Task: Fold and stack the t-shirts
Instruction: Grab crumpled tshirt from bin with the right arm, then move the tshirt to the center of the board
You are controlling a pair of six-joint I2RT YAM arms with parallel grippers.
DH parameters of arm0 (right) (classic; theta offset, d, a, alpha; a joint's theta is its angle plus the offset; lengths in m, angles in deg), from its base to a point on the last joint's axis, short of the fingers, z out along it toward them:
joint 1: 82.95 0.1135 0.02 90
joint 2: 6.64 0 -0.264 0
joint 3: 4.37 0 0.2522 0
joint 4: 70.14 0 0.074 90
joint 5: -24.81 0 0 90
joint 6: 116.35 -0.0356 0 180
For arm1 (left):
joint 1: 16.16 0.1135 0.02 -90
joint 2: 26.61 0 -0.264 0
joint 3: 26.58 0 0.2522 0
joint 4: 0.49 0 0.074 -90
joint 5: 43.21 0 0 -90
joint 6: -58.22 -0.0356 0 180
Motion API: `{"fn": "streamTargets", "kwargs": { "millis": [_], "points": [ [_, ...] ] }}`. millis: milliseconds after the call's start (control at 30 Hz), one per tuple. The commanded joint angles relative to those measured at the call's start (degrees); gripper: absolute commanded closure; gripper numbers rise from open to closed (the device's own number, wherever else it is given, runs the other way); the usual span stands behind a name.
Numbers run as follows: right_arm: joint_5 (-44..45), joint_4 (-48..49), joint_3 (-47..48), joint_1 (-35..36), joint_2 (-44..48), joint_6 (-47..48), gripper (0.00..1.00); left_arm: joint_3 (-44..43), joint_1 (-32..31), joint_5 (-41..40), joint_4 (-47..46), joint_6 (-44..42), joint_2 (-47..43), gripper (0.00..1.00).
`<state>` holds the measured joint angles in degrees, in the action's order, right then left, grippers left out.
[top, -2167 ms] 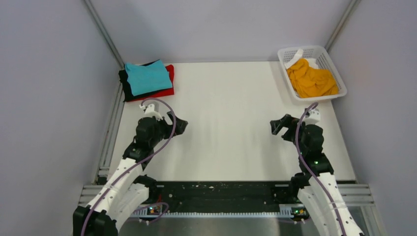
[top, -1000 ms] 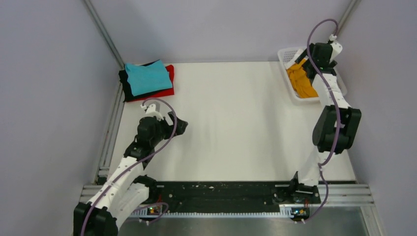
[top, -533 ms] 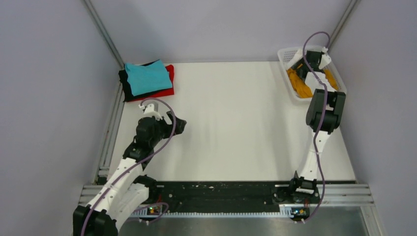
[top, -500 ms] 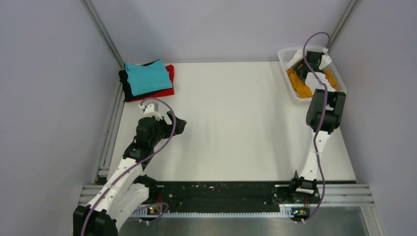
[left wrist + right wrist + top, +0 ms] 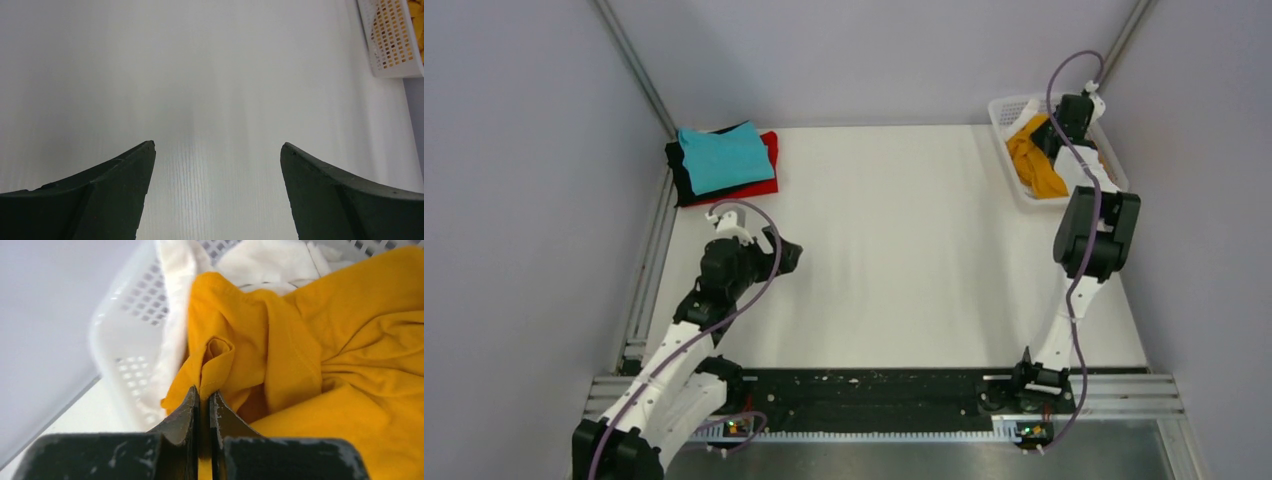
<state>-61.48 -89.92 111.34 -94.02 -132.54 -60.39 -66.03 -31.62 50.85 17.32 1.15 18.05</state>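
The bare spot in the middle of the table (image 5: 911, 237) is to the left of my right gripper in the top view. My right gripper should next lift from the basket (image 5: 1016, 185), go down over that spot and release.
The mustard-orange t-shirt (image 5: 1030, 162) lies crumpled in the white basket (image 5: 1016, 185) at the back right. My right gripper (image 5: 204, 391) is shut on a pinched fold of that orange shirt (image 5: 310, 355), over the basket (image 5: 125, 325). From above, the right gripper (image 5: 1052, 138) reaches into the basket. A folded stack sits at the back left, the teal t-shirt (image 5: 722, 157) on top of a black one (image 5: 677, 175) and a red one (image 5: 768, 172). My left gripper (image 5: 790, 257) hangs open over the bare table (image 5: 210, 75), its fingers (image 5: 125, 185) wide apart.
A white cloth (image 5: 260, 260) lies in the basket behind the orange shirt. In the left wrist view the basket's lattice corner (image 5: 387, 45) shows at the upper right. Grey walls close in the table on three sides.
The right gripper has gone from open to shut on a fold of the orange shirt, and its wrist has moved from over the table into the basket. The left arm has not moved.
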Motion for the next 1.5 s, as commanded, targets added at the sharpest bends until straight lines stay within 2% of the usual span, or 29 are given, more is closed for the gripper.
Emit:
{"fn": "streamTargets", "kwargs": {
  "millis": [0,167,267,400,533,700,800,900,967,1167,1233,1367,1433,1467],
  "points": [
    [-3.38,4.42,-2.79,-0.06,20.01,6.31,1.0,-0.21,0.0,0.63,-1.84,-0.08,-3.04,0.01],
    [-5.98,6.36,-6.29,-0.09,36.65,7.92,1.0,0.23,0.04,1.25,-1.82,0.39,-3.84,0.01],
    [-13.44,7.0,-5.27,-0.08,43.34,6.53,1.0,0.38,0.0,1.39,-2.01,0.58,-3.67,0.01],
    [-27.13,9.26,-2.67,0.22,47.3,0.39,1.0,0.3,0.0,1.85,-2.27,0.82,-3.15,0.01],
    [-36.85,12.36,0.04,2.63,48.59,-6.87,1.0,0.13,0.0,2.01,-2.1,0.94,-2.84,0.01],
    [-43.16,18.5,2.34,8.03,48.52,-13.38,1.0,0.03,0.01,1.53,-1.78,1.05,-2.97,0.01],
    [-44.28,21.38,0.08,9.23,49.76,-15.89,1.0,-0.06,0.0,1.18,-1.61,1.17,-2.55,0.01],
    [-46.14,27.88,-5.23,10.62,52.57,-17.79,1.0,-0.13,0.0,1.35,-2.06,1.17,-1.87,0.01],
    [-45.24,28.3,-9.76,13.51,55.02,-16.97,1.0,-0.19,0.0,1.36,-2.22,1.26,-1.07,0.01],
    [-36.92,19.5,-31.58,24.6,61.69,-4.98,1.0,-1.0,0.0,1.57,-1.95,1.41,1.45,0.01],
    [-32.87,21.57,-42.72,26.27,62.96,-4.55,1.0,-1.03,0.0,1.83,-2.01,1.6,2.04,0.01],
    [-22.25,29.21,-65.33,26.3,61.57,-8.87,0.91,-1.2,0.0,2.64,-2.39,1.7,3.04,0.01],
    [-18.45,27.78,-70.53,25.65,58.13,-9.55,0.84,-1.25,0.0,3.14,-2.92,1.79,3.66,0.01],
    [-18.34,26.59,-71.39,25.4,56.6,-8.47,0.76,-1.28,0.0,3.73,-3.2,1.77,4.2,0.01]
  ]
}}
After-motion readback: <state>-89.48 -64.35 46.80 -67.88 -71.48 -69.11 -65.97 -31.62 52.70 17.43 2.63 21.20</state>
